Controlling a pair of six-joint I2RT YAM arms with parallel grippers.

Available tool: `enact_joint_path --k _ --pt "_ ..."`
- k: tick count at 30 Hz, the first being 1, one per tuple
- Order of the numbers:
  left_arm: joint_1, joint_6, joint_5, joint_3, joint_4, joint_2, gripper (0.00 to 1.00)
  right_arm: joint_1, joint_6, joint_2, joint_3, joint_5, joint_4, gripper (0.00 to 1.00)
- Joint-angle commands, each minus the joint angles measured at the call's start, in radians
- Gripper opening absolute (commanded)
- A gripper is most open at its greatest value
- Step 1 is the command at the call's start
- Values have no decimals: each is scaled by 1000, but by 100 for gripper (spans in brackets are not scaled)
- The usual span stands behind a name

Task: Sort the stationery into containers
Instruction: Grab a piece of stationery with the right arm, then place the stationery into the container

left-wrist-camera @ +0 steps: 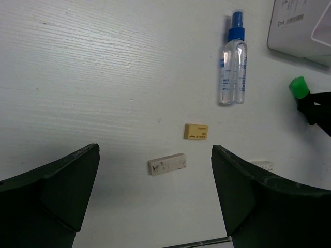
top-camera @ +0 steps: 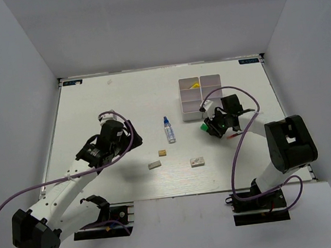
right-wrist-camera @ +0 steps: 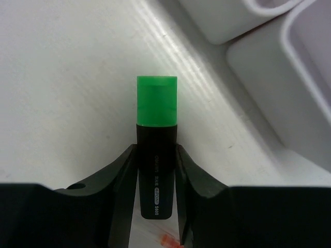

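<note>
My right gripper should go up and move outward over the far section of the tray beside the yellow item to let go of the highlighter, because that section is still empty.
My right gripper is shut on the green-black highlighter, just in front of the white six-compartment tray. In the right wrist view the fingers clamp the highlighter's black body, its green cap pointing at the tray's wall. A thin red pen lies under that gripper. The blue-capped bottle, the tan eraser, the grey eraser and the white eraser lie mid-table. My left gripper is open and empty. In its wrist view the left gripper hangs above the grey eraser.
A yellow item lies in the tray's far left compartment. The left wrist view also shows the bottle, the tan eraser, the tray's corner and the highlighter's green cap. White walls enclose the table.
</note>
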Motion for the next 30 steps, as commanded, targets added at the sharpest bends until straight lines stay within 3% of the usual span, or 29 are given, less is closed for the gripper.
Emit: enact_joint_path --k 1,7,12,17,21,30 --pt "3 16 40 -13 53 -24 98 8 -51 -60 -2 -73 -133 6" --pt "3 25 63 -31 99 -6 97 2 -165 -195 122 -297 -311 1" --pt "3 34 83 -41 119 -6 97 -1 -118 -217 249 -312 -302 0" --pt "3 45 103 -59 146 -24 97 -35 -45 -116 419 -218 -190 0" --pt "3 45 115 -70 146 -24 97 -78 -84 -1 561 -199 -185 0" --pt "3 45 124 -99 165 -44 97 -138 -229 160 777 -380 -210 0"
